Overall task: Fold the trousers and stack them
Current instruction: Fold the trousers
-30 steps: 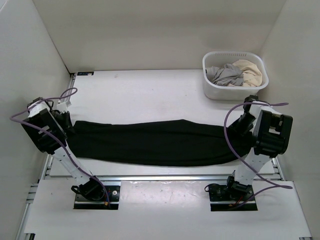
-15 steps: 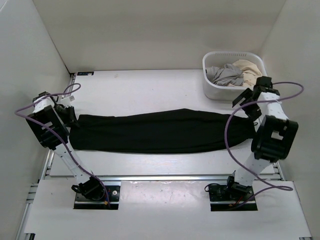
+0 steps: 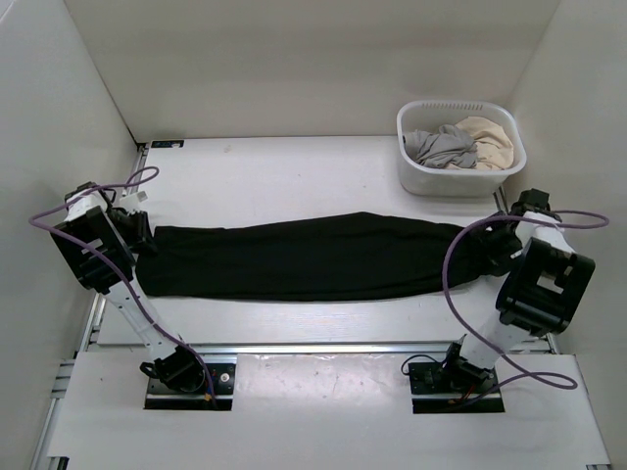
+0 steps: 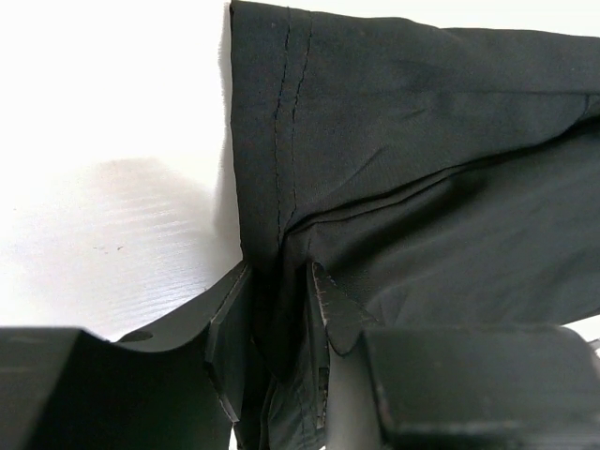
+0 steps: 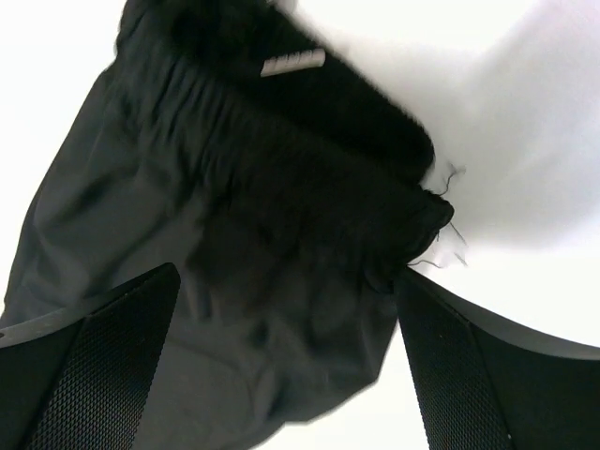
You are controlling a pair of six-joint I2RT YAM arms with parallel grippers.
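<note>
I should lower my right gripper and close it on the near corner of the trousers' waistband below it, since its spread fingers are still above the cloth.
The black trousers (image 3: 304, 259) lie stretched flat across the table from left to right. My left gripper (image 3: 138, 231) is at their left end. In the left wrist view its jaws stand a little apart (image 4: 279, 281), with a fold of the stitched hem (image 4: 281, 122) hanging loosely between them. My right gripper (image 3: 502, 243) hovers over the right end. Its jaws are spread wide (image 5: 286, 277) above the gathered waistband (image 5: 281, 159), which carries a small white label (image 5: 292, 62). Neither of its fingers is touching the cloth.
A white basket (image 3: 441, 180) stands at the back right of the table, holding a grey garment (image 3: 441, 147) and a beige garment (image 3: 488, 137). White walls close in on both sides. Purple cables loop off both arms.
The right gripper opened, let go of the waist end and swung back, then out to the right. The trousers settled flat, slightly farther back. The left jaws have parted somewhat.
</note>
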